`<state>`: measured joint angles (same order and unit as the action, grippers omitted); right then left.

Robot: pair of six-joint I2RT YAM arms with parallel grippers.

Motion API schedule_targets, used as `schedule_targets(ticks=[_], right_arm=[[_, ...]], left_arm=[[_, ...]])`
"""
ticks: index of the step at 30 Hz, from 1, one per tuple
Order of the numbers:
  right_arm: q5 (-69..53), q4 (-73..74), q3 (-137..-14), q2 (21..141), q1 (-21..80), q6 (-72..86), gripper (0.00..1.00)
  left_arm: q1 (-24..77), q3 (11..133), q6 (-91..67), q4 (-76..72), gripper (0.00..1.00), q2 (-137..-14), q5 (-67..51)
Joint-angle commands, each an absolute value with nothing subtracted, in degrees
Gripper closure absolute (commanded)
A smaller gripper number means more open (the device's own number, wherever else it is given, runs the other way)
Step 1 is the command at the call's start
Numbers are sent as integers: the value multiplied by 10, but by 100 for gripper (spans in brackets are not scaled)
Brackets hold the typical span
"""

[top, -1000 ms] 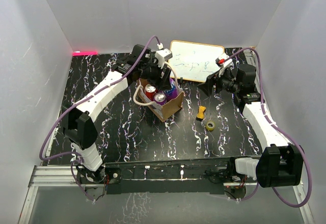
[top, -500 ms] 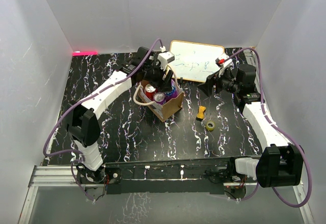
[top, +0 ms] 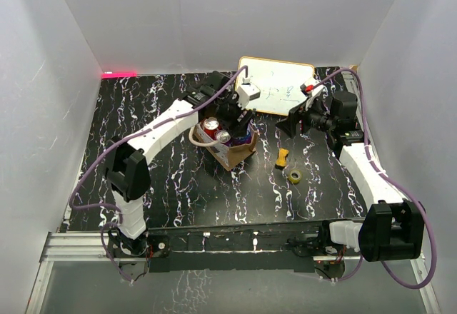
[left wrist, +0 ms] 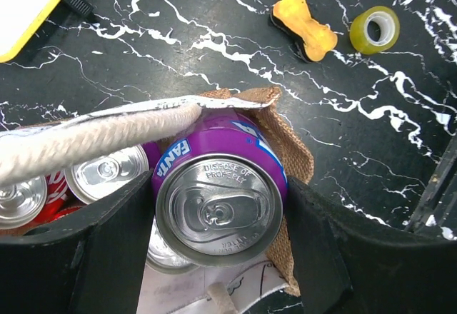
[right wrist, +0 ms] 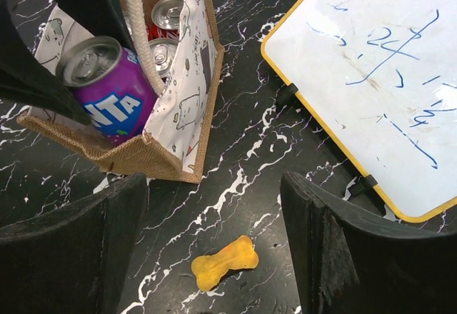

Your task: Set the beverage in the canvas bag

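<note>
I will lower my left gripper next and tilt the leaning purple can upright into the bag's open corner [top: 250, 140] [left wrist: 270, 104], which lies below. Then I will let go of the can.
My left gripper [left wrist: 218, 213] is shut on a purple Fanta can [left wrist: 214, 185] and holds it tilted in the mouth of the canvas bag [left wrist: 289, 146], at its corner. A cream handle [left wrist: 93, 139] lies across the opening. Other cans [left wrist: 107, 175] sit inside. In the top view the left gripper [top: 239, 119] is over the bag [top: 232, 153] at mid-table. The right wrist view shows the purple can [right wrist: 114, 89] leaning in the bag [right wrist: 182, 107], with my left fingers [right wrist: 28, 71] around it. My right gripper [right wrist: 214, 207] is open and empty, to the bag's right [top: 293, 123].
A yellow-framed whiteboard [top: 275, 85] lies at the back, right of the bag. A yellow bone-shaped thing [top: 283, 158] and a yellow tape roll [top: 294, 176] lie right of the bag, below my right gripper. White walls enclose the table.
My left gripper has moved down with the purple can, at the bag's right corner. The right arm has not moved.
</note>
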<state>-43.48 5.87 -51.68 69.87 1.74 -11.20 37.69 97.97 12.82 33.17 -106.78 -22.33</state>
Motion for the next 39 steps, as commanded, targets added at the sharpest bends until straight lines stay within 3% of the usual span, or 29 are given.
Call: schedule_targets(ticks=[1, 10, 20, 30, 39], right_arm=[[-442, 36, -520, 696, 14, -117, 22], [-445, 36, -520, 698, 15, -117, 22], [-442, 36, -519, 698, 14, -119, 21], [-446, 36, -519, 700, 14, -118, 21], [-452, 35, -518, 705, 14, -115, 21]], left_arm=[[395, 1026, 154, 377, 100, -1076, -215], [396, 1011, 167, 352, 100, -1065, -168], [402, 1022, 253, 397, 100, -1082, -229], [409, 1118, 365, 538, 100, -1149, -269], [409, 1126, 426, 542, 100, -1159, -290]])
